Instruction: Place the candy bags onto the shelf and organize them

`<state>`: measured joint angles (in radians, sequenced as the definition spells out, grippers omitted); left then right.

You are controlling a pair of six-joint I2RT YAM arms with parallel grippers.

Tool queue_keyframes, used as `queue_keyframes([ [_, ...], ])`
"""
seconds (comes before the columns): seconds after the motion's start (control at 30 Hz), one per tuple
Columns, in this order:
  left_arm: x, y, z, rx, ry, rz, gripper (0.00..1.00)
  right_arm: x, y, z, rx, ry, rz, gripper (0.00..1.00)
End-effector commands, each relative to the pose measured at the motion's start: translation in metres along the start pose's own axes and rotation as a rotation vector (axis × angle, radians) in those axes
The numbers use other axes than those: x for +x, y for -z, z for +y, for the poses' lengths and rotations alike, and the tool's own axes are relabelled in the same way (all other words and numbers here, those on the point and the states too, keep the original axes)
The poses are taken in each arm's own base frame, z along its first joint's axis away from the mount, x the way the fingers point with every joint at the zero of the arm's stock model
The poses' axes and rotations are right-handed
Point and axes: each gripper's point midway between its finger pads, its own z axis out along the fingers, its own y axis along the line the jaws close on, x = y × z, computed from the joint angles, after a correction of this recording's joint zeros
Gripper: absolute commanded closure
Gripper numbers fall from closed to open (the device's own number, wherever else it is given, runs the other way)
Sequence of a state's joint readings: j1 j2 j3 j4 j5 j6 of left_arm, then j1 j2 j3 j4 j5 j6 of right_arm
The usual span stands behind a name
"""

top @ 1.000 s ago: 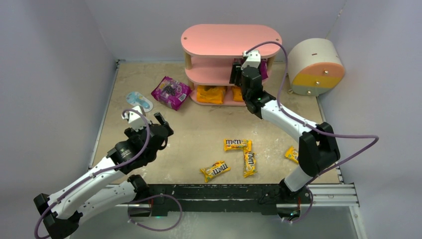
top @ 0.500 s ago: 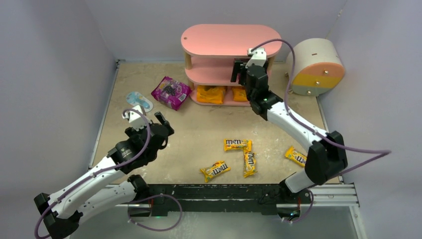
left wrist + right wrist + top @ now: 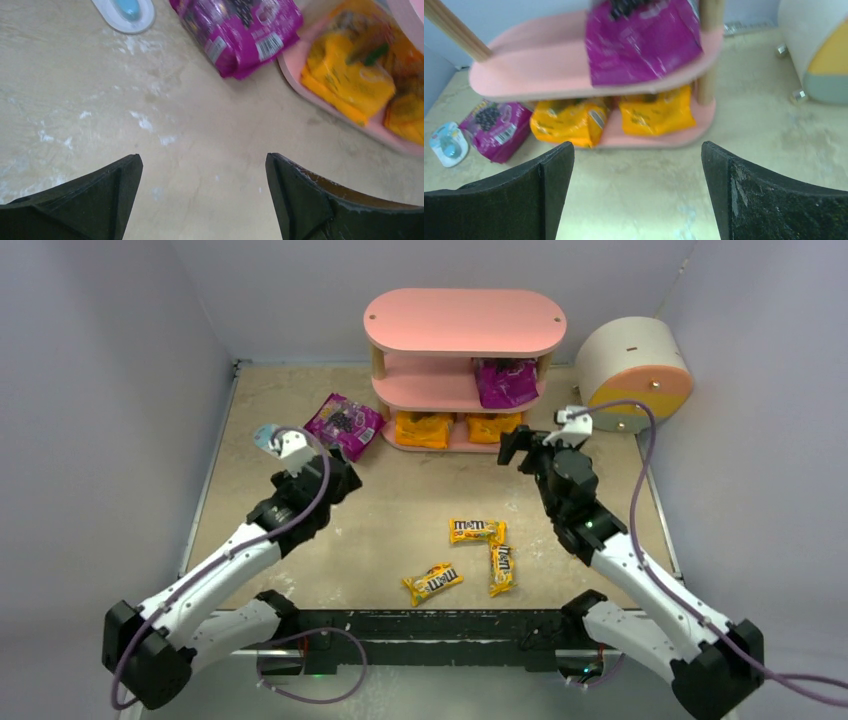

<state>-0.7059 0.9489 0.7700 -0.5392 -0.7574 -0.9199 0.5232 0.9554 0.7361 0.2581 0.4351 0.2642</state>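
Observation:
The magenta bag's other end crowds the shelf [image 3: 465, 320], so my left gripper should next turn toward the shelf, moving outward and down onto the bag's edge by the pale blue-white packet.
The pink shelf [image 3: 465, 320] stands at the back. One magenta bag [image 3: 505, 382] lies on its middle tier, and two orange bags [image 3: 422, 429] [image 3: 492, 427] lie on its bottom tier. A second magenta bag [image 3: 343, 424] lies on the table left of the shelf. Three yellow M&M's packets [image 3: 476, 531] [image 3: 432, 582] [image 3: 502, 570] lie near the front; the fourth is hidden. My left gripper [image 3: 338, 475] [image 3: 204, 190] is open and empty, short of the table's magenta bag [image 3: 240, 30]. My right gripper [image 3: 522, 450] [image 3: 638, 185] is open and empty in front of the shelf [image 3: 534, 70].
A pale blue-white packet [image 3: 268, 436] [image 3: 125, 10] lies left of the table's magenta bag. The round cream drawer unit [image 3: 635, 370] [image 3: 819, 45] stands right of the shelf. Walls close in the table at the left, back and right.
My right gripper has drawn back from the shelf's middle tier, leaving the magenta bag there. My left arm has reached forward toward the magenta bag on the table.

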Motion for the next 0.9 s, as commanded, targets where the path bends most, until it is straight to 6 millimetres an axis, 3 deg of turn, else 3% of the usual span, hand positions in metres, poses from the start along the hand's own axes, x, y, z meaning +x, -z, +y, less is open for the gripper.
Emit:
queue_keyframes([
  [0.0, -0.015, -0.054, -0.010, 0.127, 0.099, 0.081, 0.02, 0.023, 0.029, -0.029, 0.086, -0.120, -0.007, 0.02],
  [0.1, -0.026, -0.089, -0.007, 0.161, 0.177, 0.110, 0.04, 0.036, 0.047, -0.040, 0.094, -0.211, -0.026, 0.02],
  [0.4, -0.046, -0.187, -0.015, 0.161, 0.304, 0.162, 0.05, 0.038, 0.059, -0.015, -0.104, -0.114, -0.027, 0.02],
  [0.6, -0.049, -0.217, -0.019, 0.176, 0.386, 0.145, 0.06, 0.039, 0.056, -0.009, -0.125, -0.076, 0.007, 0.02],
  [0.73, -0.035, -0.240, -0.010, 0.125, 0.388, 0.169, 0.07, 0.043, 0.058, -0.013, -0.111, -0.077, 0.018, 0.02],
  [0.87, -0.024, -0.256, -0.007, 0.116, 0.400, 0.184, 0.15, 0.032, 0.073, -0.004, -0.187, -0.087, -0.010, 0.02],
])
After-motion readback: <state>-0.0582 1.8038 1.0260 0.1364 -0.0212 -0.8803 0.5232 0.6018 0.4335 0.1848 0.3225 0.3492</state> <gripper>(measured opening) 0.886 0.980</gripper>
